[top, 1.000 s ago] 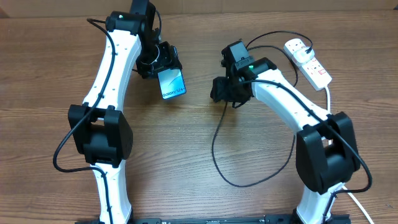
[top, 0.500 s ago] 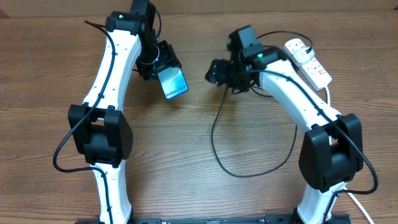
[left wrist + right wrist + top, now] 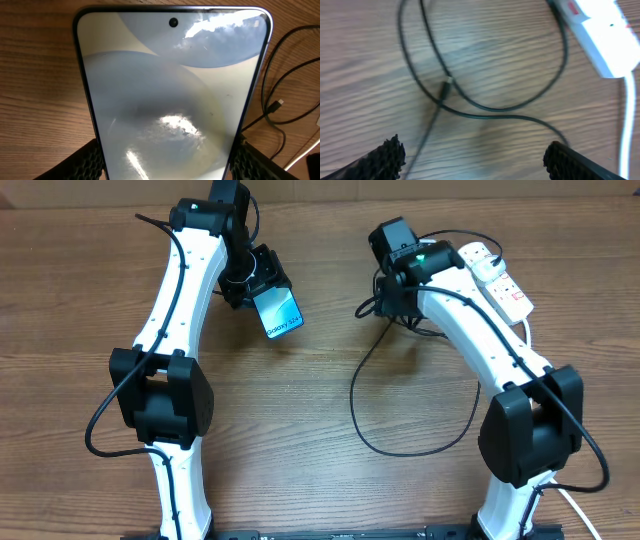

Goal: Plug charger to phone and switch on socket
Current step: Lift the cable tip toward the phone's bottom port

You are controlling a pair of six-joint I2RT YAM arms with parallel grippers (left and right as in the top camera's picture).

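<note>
Next, my right gripper moves from above the cable (image 3: 352, 395) onto the phone's loose end (image 3: 285, 326), since that end lies to this gripper's left in the overhead view.
My left gripper (image 3: 262, 288) is shut on the phone (image 3: 279, 312) and holds it tilted above the table, its lit screen filling the left wrist view (image 3: 170, 90). The jaws (image 3: 167, 167) clamp its two long edges. The charger, a thin black cable (image 3: 352, 395), loops over the table's middle; its small connector tip (image 3: 445, 91) lies loose on the wood and also shows in the left wrist view (image 3: 276, 105). My right gripper (image 3: 385, 305) is open and empty (image 3: 480, 160), hovering over the cable near the white socket (image 3: 497, 280), which also shows in the right wrist view (image 3: 600, 30).
The socket's thick white cord (image 3: 625, 125) runs down the right side of the table. A white plug (image 3: 480, 252) sits in the socket. Bare wood lies between the phone and the cable loop.
My right arm has swung back and to the right, toward the socket, and the cable loop has shifted right with it. The left gripper and phone have barely moved.
</note>
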